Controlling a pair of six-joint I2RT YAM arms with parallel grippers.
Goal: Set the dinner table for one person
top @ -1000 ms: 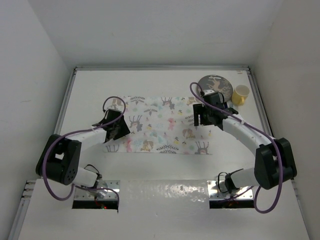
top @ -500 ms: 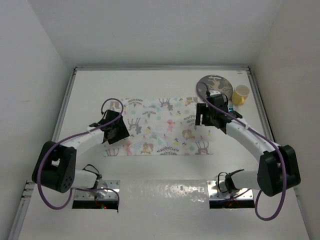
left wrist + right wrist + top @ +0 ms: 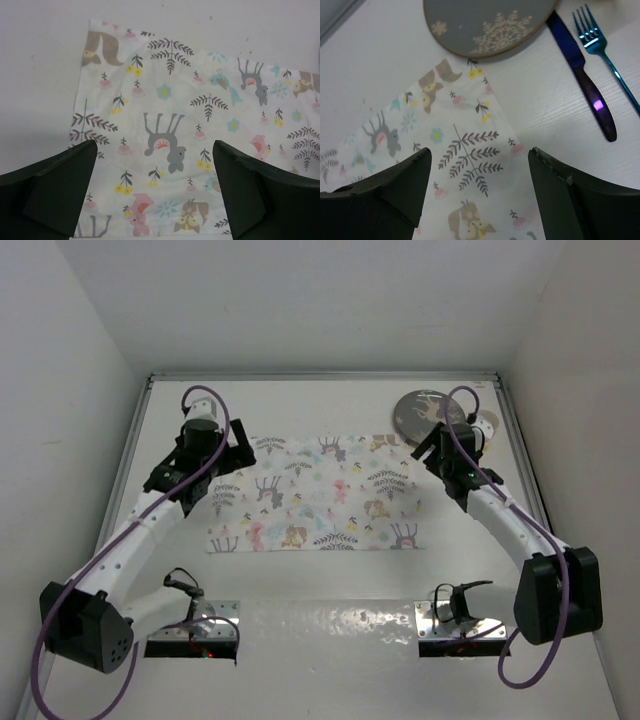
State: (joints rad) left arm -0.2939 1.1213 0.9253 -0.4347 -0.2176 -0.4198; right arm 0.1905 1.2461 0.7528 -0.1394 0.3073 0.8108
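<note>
The knife and fork leave the grey plate's near rim clear by the cloth's corner. I should therefore move my right gripper down and outward next, with a tilt, onto it there.
The white dinner table carries a pastel animal-print cloth spread flat in its middle. My left gripper hangs open above the cloth's left end; in the left wrist view the gripper has nothing between its fingers and the cloth lies below. My right gripper hovers open over the cloth's far right corner. In the right wrist view the gripper is empty above the cloth. A grey snowflake plate, a blue knife and a blue fork lie just beyond it.
The grey plate sits at the far right of the table. A yellow cup stands to its right, partly hidden behind my right arm. Metal rails edge the table, with white walls close on three sides.
The left gripper has opened wide and moved away from the cloth's left edge toward the far side. The right gripper has shifted right, toward the plate. The cloth now lies flat.
</note>
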